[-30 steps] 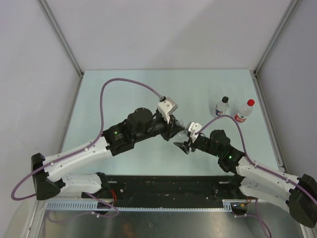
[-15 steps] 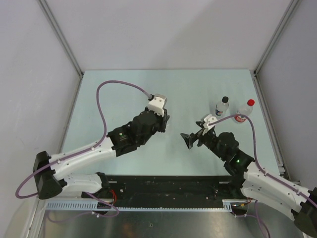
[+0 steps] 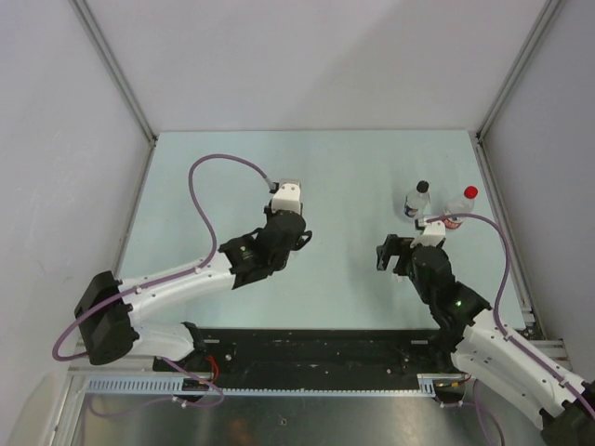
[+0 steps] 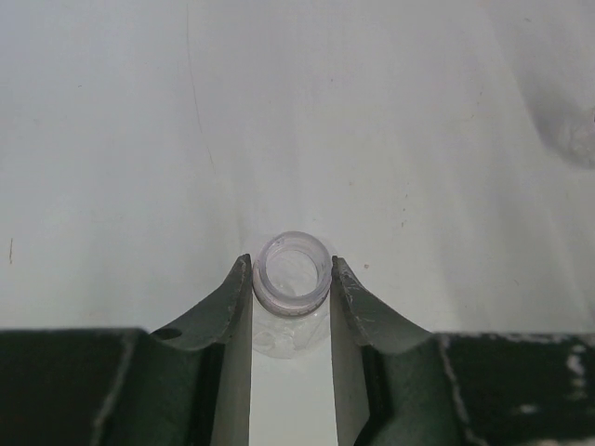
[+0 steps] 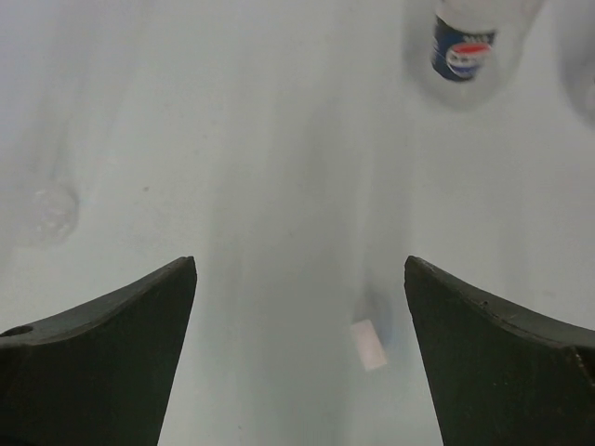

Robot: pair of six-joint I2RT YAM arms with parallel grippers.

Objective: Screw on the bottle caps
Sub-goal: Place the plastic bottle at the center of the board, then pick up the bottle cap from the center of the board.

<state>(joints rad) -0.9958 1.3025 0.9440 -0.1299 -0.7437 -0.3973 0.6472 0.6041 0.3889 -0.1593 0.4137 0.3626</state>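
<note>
The whitish cap (image 5: 369,345) stands on edge below and back of my right gripper, whose open fingers should go down and back to straddle it next.
In the left wrist view my left gripper (image 4: 291,268) is shut on the neck of a clear bottle (image 4: 291,279) that stands upright with an open, capless mouth. Seen from the top, my left gripper (image 3: 305,239) hides that bottle. My right gripper (image 3: 383,253) is wide open and holds nothing (image 5: 299,267). A small whitish cap (image 5: 369,345), blurred and on its edge, shows on the table between the right fingers. Two capped bottles stand at the back right: one with a black cap (image 3: 423,187), one with a red cap (image 3: 471,191).
A bottle with a blue label (image 5: 462,46) stands ahead of the right gripper. The table (image 3: 353,167) has raised side rails, and the two capped bottles are close to the right rail (image 3: 502,214). Purple cables arc above both arms.
The two grippers were together at mid-table and have drawn apart. The right jaws opened wide and swung back right; the left arm pulled back left with the bottle.
</note>
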